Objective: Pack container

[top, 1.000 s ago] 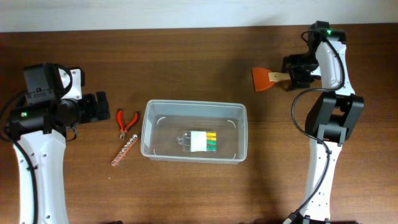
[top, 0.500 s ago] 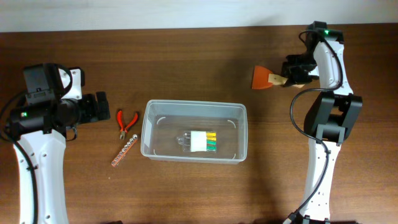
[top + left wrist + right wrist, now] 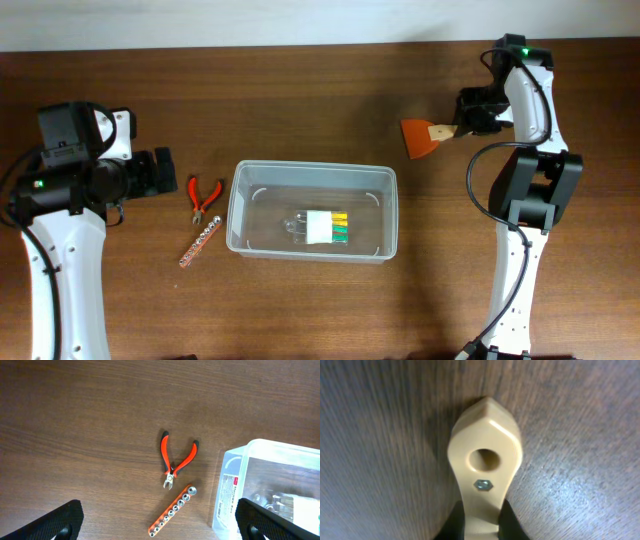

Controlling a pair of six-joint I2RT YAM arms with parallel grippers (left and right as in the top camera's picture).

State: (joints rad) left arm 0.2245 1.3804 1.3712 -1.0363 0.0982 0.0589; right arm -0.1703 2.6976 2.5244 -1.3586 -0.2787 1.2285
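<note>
The right gripper will next lift the scraper over the side of the container [image 3: 240, 190] to its left in the overhead view, then go down onto the packet inside to let go.
The container [image 3: 240, 190], a clear plastic bin, sits mid-table with a clear packet of white, yellow and green pieces [image 3: 323, 227] inside. Right of it, toward the back, my right gripper [image 3: 464, 125] is shut on the beige handle [image 3: 485, 460] of a scraper with an orange blade [image 3: 416, 138]; black fingers [image 3: 451, 521] pinch the handle from both sides. My left gripper [image 3: 162, 172] stays open left of the bin, its fingertips [image 3: 56, 522] spread wide above the wood. Red pliers [image 3: 175, 460] and an orange socket rail [image 3: 172, 512] lie between it and the container [image 3: 235, 485].
The red pliers [image 3: 205, 198] and the socket rail [image 3: 199, 245] lie side by side just left of the bin. The table's back edge meets a pale wall along the top. Both arm bases stand near the front corners.
My right gripper has shut on the scraper's handle. The scraper has shifted slightly left and its blade has swung a little toward the front. The left arm has not moved.
</note>
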